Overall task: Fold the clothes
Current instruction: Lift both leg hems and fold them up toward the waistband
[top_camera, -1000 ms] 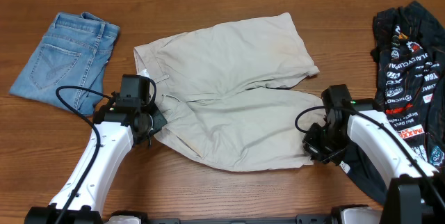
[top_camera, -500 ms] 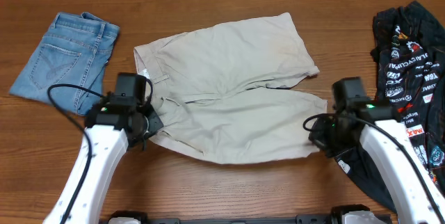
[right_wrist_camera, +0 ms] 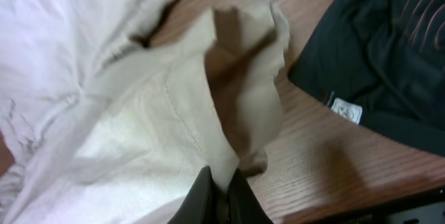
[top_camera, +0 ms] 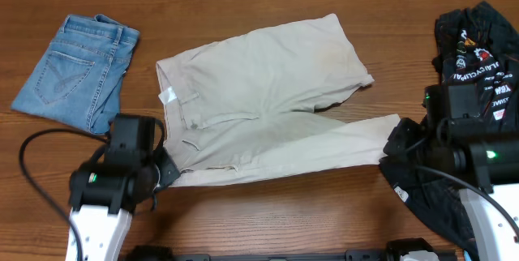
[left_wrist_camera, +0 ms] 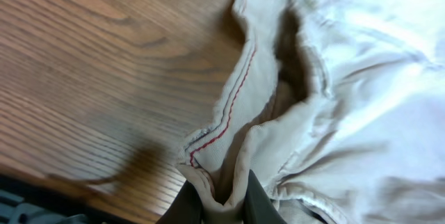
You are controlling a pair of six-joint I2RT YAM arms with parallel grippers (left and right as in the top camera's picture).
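The waistband's far corner (top_camera: 165, 67) still lies flat, so my left gripper will next carry the held waistband corner outward over the cloth toward it and release it there.
The beige shorts (top_camera: 268, 91) lie spread across the middle of the table, near edge lifted and stretched between both arms. My left gripper (top_camera: 168, 172) is shut on the waistband corner (left_wrist_camera: 222, 182), which shows red stitching. At the other end my right gripper (top_camera: 395, 139) is shut on the leg hem (right_wrist_camera: 229, 158), raised off the wood. Light-blue denim shorts (top_camera: 77, 66) lie folded at the far left. A black printed jersey (top_camera: 478, 58) is heaped at the right, partly under my right arm; its black cloth (right_wrist_camera: 389, 50) fills the right wrist view's upper right.
Bare wooden table (top_camera: 268, 220) runs along the near side in front of the shorts. A white label (right_wrist_camera: 345, 110) shows on the jersey's edge close to my right gripper. The left arm's black cable (top_camera: 32, 143) loops over the wood below the denim.
Both arms have moved apart and lifted. The near leg and waistband corner came up with them, pulling the shorts' lower edge into a taut straight line. The right gripper closed.
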